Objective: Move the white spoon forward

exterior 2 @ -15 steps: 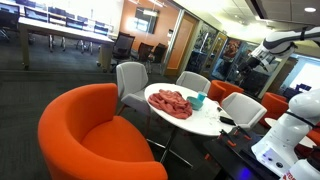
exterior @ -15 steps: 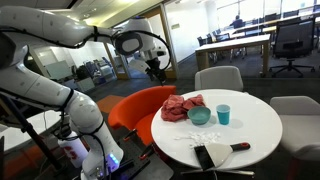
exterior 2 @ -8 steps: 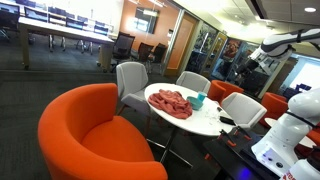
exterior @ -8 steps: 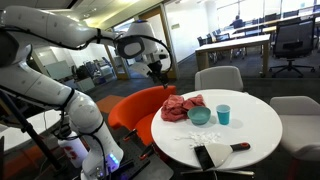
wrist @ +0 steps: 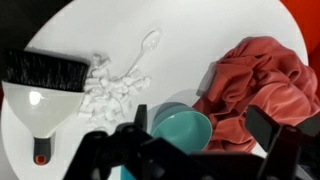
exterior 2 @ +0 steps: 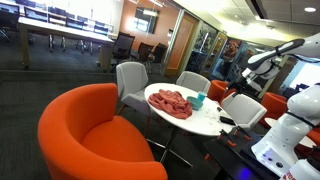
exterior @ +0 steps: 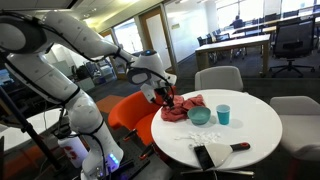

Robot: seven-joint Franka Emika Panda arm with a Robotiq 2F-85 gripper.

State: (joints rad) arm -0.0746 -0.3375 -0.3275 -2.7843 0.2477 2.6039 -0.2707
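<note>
My gripper needs to move down past the teal bowl [wrist: 185, 132] onto the spoon's handle [wrist: 136, 64], between the spoon's bowl and the crumpled bits, because that part of the handle lies bare on the table.
In the wrist view the white spoon [wrist: 146, 47] lies flat on the white round table [wrist: 220, 25], its bowl at the far end. Its handle runs toward a heap of white crumpled bits [wrist: 112, 90]. My gripper [wrist: 205, 135] is open and empty, its two dark fingers [wrist: 270, 135] spread wide above the teal bowl [wrist: 185, 132], well short of the spoon. In both exterior views my gripper [exterior: 165, 97] [exterior 2: 244, 72] hangs over the table's edge by the red cloth [exterior: 182, 107]. The pale spoon can just be picked out in one of them, beside the crumpled bits.
A white hand brush with black bristles and a red handle end [wrist: 42, 95] lies beside the crumpled bits. A red cloth [wrist: 255, 85] lies next to the teal bowl. A teal cup [exterior: 223, 114] stands by the bowl [exterior: 200, 116]. Grey chairs [exterior: 217, 78] and an orange armchair [exterior 2: 95, 135] ring the table.
The arm has swung down from high behind the table. The gripper now hangs lower than before, but still well above the table.
</note>
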